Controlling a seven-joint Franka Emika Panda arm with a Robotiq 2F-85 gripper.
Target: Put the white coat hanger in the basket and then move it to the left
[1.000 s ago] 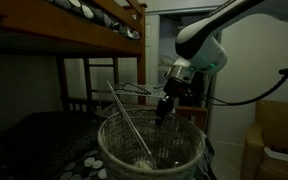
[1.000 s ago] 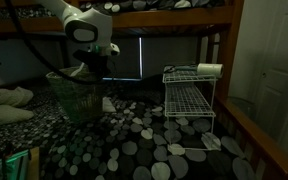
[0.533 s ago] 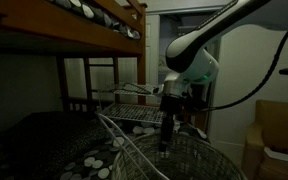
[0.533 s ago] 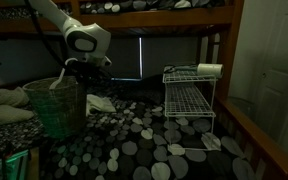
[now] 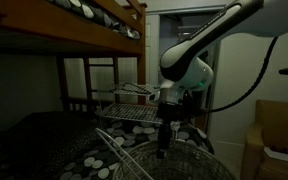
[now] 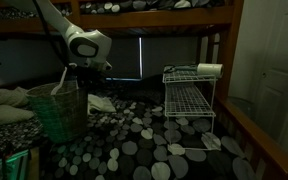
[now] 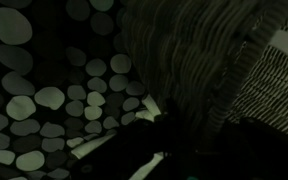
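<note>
The gripper will bring the basket's rim toward the open spotted cover on the gripper's rack side and let go of the rim, since the hanger point(image 6: 63, 80) is already in the basket.
The basket point(image 6: 56, 115) is round grey-tan wicker and stands on the spotted cover at the left in an exterior view; it also fills the bottom of an exterior view point(image 5: 169, 165). The white coat hanger point(image 6: 63, 80) sticks up out of it, and its thin white bars cross the basket mouth in an exterior view point(image 5: 114, 147). My gripper point(image 5: 164, 143) reaches down onto the basket's rim and is shut on it. In the wrist view the wicker wall point(image 7: 179, 55) and braided rim are close up, and the gripper point(image 7: 179, 125) is a dark shape at the rim.
A white wire grid rack point(image 6: 189, 100) stands at the right on the spotted cover point(image 6: 144, 145), and it also shows behind the arm in an exterior view point(image 5: 134, 110). A bunk bed frame point(image 5: 94, 30) is overhead. White cloth point(image 6: 101, 103) lies beside the basket. An armchair point(image 5: 276, 140) stands off to the side.
The gripper has dragged the basket with the hanger inside: leftward across the cover in one exterior view, nearer and lower in the other. The move has slowed over the last half second.
</note>
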